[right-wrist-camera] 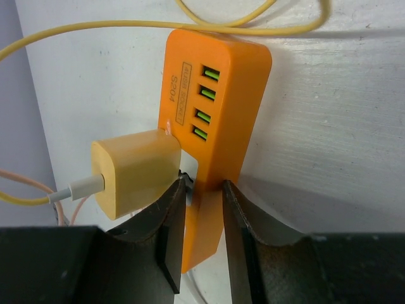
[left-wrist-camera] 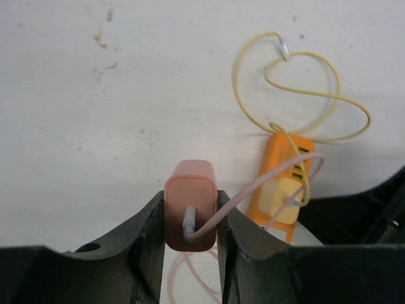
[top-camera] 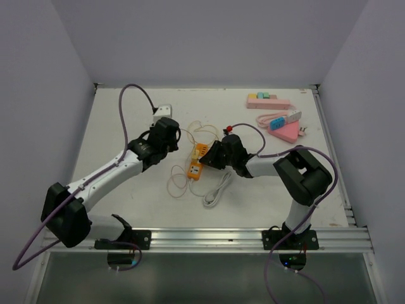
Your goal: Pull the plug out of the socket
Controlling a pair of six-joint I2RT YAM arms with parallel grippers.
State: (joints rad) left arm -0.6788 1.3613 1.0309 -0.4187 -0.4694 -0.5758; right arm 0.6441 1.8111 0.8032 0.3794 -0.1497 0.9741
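The salmon-pink plug is already free, so the left gripper will move away from the orange socket strip, to the left in the top view, and then down over empty table (left-wrist-camera: 117, 145).
My left gripper (left-wrist-camera: 190, 197) is shut on a salmon-pink plug (left-wrist-camera: 190, 177) with a pink cable (left-wrist-camera: 266, 183). It holds the plug free of the socket, to the left of it above the white table. The orange socket strip (left-wrist-camera: 278, 171) lies to its right with a yellow plug (left-wrist-camera: 281, 201) in it. My right gripper (right-wrist-camera: 204, 183) is shut on the near end of the orange strip (right-wrist-camera: 215, 95), right beside the yellow plug (right-wrist-camera: 136, 171). From above, the left gripper (top-camera: 172, 142) is left of the strip (top-camera: 197, 163) and the right gripper (top-camera: 209, 161) is on it.
A yellow cable (top-camera: 201, 130) loops behind the strip. A white cable (top-camera: 218, 189) lies coiled in front of it. Pink socket strips (top-camera: 269, 100) and a pink triangular one (top-camera: 285, 131) sit at the back right.
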